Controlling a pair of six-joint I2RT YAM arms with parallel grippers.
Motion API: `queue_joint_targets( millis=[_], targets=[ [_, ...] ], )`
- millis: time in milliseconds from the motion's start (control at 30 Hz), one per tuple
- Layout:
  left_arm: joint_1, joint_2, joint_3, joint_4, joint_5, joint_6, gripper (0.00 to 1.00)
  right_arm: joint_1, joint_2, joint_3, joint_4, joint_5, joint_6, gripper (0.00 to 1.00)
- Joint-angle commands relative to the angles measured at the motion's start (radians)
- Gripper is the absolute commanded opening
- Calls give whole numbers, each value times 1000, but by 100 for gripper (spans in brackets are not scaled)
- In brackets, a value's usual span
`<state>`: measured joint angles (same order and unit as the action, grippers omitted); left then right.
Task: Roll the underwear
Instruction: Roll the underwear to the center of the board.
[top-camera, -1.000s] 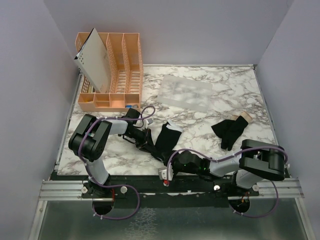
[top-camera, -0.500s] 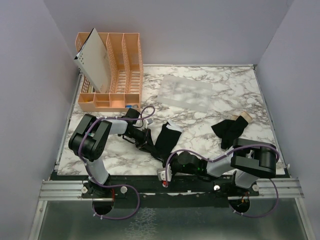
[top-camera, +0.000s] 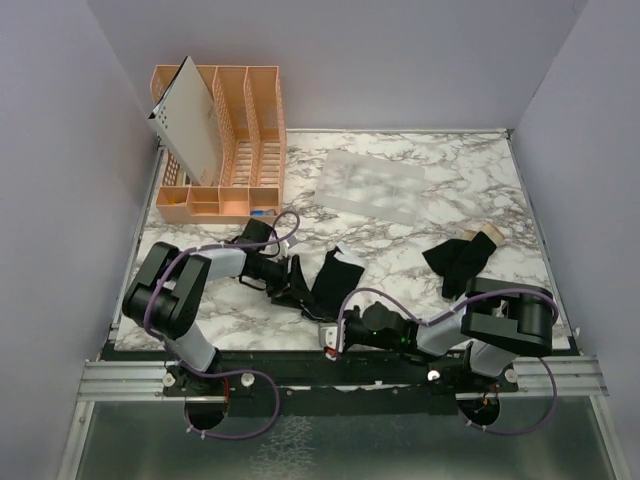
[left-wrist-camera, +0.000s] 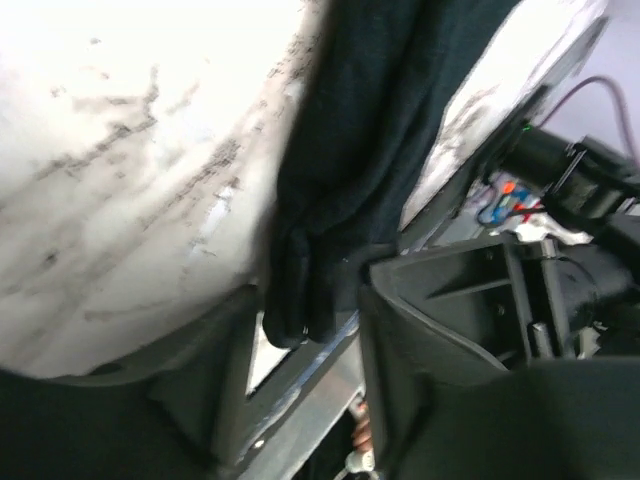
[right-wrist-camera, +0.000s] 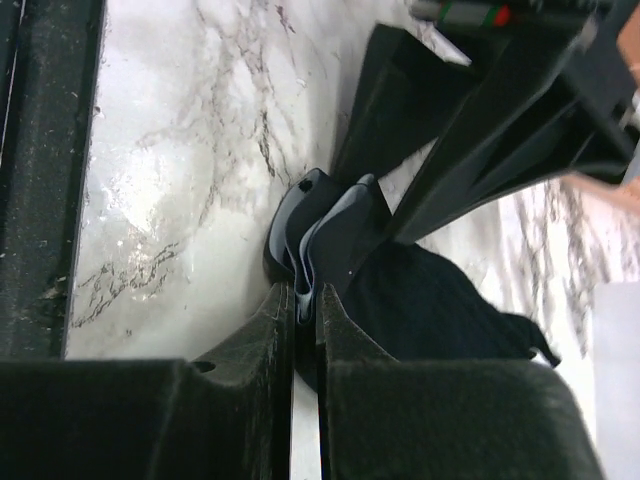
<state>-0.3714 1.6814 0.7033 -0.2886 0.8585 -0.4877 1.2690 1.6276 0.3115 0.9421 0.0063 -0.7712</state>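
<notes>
I should move the pinched hem in my right gripper outward onto the underwear's flat middle (top-camera: 336, 281) (right-wrist-camera: 425, 305) next and let go, because that part of the underwear is outward of the gripper and is still unrolled.
A black underwear (top-camera: 335, 282) lies folded lengthwise on the marble table (top-camera: 450, 190), its near end at the table's front edge. My right gripper (top-camera: 330, 322) is shut on that end; in the right wrist view the grey-blue folded hem sits pinched between the jaws (right-wrist-camera: 305, 295), with the black cloth (right-wrist-camera: 430, 300) behind. My left gripper (top-camera: 298, 283) is at the cloth's left side. In the left wrist view its jaws (left-wrist-camera: 310, 300) stand apart, open, with the underwear's (left-wrist-camera: 370, 130) rolled end hanging between them. A second black underwear (top-camera: 458, 262) with a tan band lies at the right.
An orange slotted rack (top-camera: 235, 130) with a grey sheet (top-camera: 190, 115) leaning in it stands at the back left. A translucent plastic sheet (top-camera: 372, 185) lies at the back middle. Purple walls close in both sides. The metal rail (top-camera: 340, 375) runs along the front edge.
My right jaws have closed on the near end of the underwear. My left jaws have opened off the cloth, and the left arm's elbow has swung left.
</notes>
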Motion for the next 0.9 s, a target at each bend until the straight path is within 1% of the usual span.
queue_joint_targets(
  millis=[0, 67, 200, 300, 400, 533, 600, 700, 767, 867],
  targets=[
    [11, -96, -69, 75, -144, -58, 60, 0, -8, -63, 189, 65, 252, 1],
    [11, -148, -102, 93, -176, -82, 72, -16, -15, -78, 229, 61, 343, 1],
    [11, -251, -162, 136, -222, -129, 78, -36, -1, -123, 350, 60, 514, 0],
    [11, -324, -204, 174, -262, -168, 80, -48, 19, -162, 430, 95, 630, 1],
    [9, -382, -245, 228, -273, -220, 81, -58, 49, -206, 528, 117, 730, 1],
    [-11, -436, -282, 296, -281, -276, 81, -70, 88, -235, 587, 161, 870, 0],
    [-28, -460, -293, 324, -297, -291, 82, -76, 106, -254, 618, 208, 948, 1],
    [-49, -485, -317, 369, -315, -322, 82, -89, 130, -285, 673, 299, 1081, 1],
    [-62, -489, -327, 394, -323, -338, 82, -105, 141, -300, 680, 339, 1174, 1],
    [-87, -482, -330, 420, -333, -351, 82, -114, 150, -311, 692, 363, 1244, 0]
  ],
)
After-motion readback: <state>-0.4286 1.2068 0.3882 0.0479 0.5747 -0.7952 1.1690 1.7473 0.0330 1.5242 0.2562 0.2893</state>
